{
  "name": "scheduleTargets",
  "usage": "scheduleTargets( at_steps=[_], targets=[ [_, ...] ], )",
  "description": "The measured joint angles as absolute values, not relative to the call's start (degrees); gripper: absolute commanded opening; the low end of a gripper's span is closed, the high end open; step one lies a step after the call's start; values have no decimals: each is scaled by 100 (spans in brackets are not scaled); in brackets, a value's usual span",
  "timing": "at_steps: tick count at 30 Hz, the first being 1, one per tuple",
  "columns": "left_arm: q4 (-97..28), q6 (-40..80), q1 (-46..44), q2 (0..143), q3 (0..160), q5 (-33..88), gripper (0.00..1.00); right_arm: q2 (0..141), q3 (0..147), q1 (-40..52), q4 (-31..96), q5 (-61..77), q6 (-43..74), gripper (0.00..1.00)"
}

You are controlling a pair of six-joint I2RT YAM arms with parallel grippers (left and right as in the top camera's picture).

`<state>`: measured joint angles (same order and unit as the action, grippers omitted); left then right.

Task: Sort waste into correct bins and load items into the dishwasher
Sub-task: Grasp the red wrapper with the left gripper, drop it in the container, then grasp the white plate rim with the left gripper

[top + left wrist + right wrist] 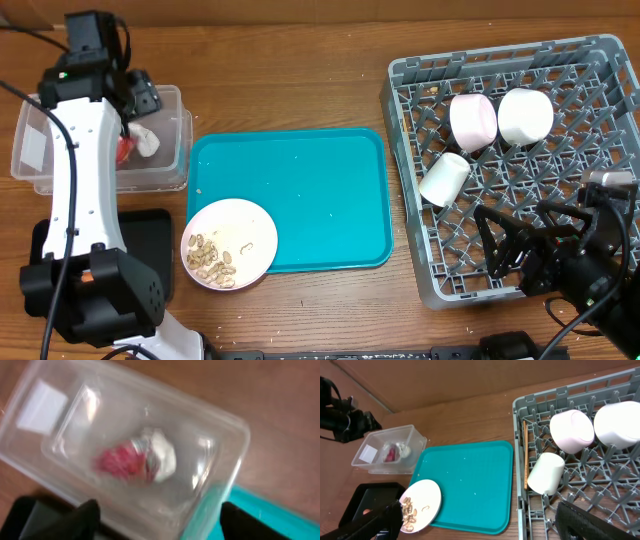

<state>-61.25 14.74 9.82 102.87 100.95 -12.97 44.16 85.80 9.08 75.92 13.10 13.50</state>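
Note:
I need to swing my left gripper back from the tub over the teal tray first, then lower it, to get the plate's rim facing the rack.
The clear tub (30, 130) stands at the far left and holds the red wrapper (117, 460) and the white tissue (162, 455). My left gripper (160, 527) hovers over the tub (50, 435), open and empty; it also shows in the overhead view (140, 100). The plate (250, 225) with peanut shells (210, 258) sits on the teal tray's front left corner. The grey dish rack (400, 110) holds a pink bowl (473, 121), a white bowl (525, 116) and a cup (445, 179). My right gripper (505, 245) is open and empty over the rack's front edge.
The teal tray (300, 195) lies mid-table. The black tray (370, 497) lies at the front left, partly under the left arm, with a small orange bit (366, 511) in it. A wooden chopstick (525, 455) lies along the rack's left wall.

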Motion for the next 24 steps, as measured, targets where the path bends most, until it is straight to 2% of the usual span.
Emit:
scheduleTargets(
  at_steps=[2,6,8,11,13,16,20,22,24],
  targets=[
    [-6532,1450,838,10276,10182,-1076,63,4414,8580,910,7590,1306,1350,100],
    [-7599,1435,108,10130,10256,-786,62,4414,8580,910,7590,1308,1347,100],
    [-8208,1643,-482,10051,10256,-676,49,4416,8580,910,7588,1306,1347,100],
    [-8497,1975,-1323,9961,10003,-567,49,4416,8580,910,7590,1308,1347,100],
    [-8287,2274,-1824,9896,9498,-576,52,4416,8580,910,7588,1310,1350,100],
    [-7642,2786,-2423,9891,8399,-626,44,4414,8580,910,7592,1310,1347,100],
    [-6746,3267,-2847,9915,7166,-646,44,4416,8578,908,7592,1308,1350,100],
    [-6250,3417,-2919,9920,6685,-663,40,4416,8578,908,7590,1308,1347,100],
    [-5815,3520,-2923,9922,6335,-690,32,4416,8576,908,7588,1308,1347,100]
  ],
)
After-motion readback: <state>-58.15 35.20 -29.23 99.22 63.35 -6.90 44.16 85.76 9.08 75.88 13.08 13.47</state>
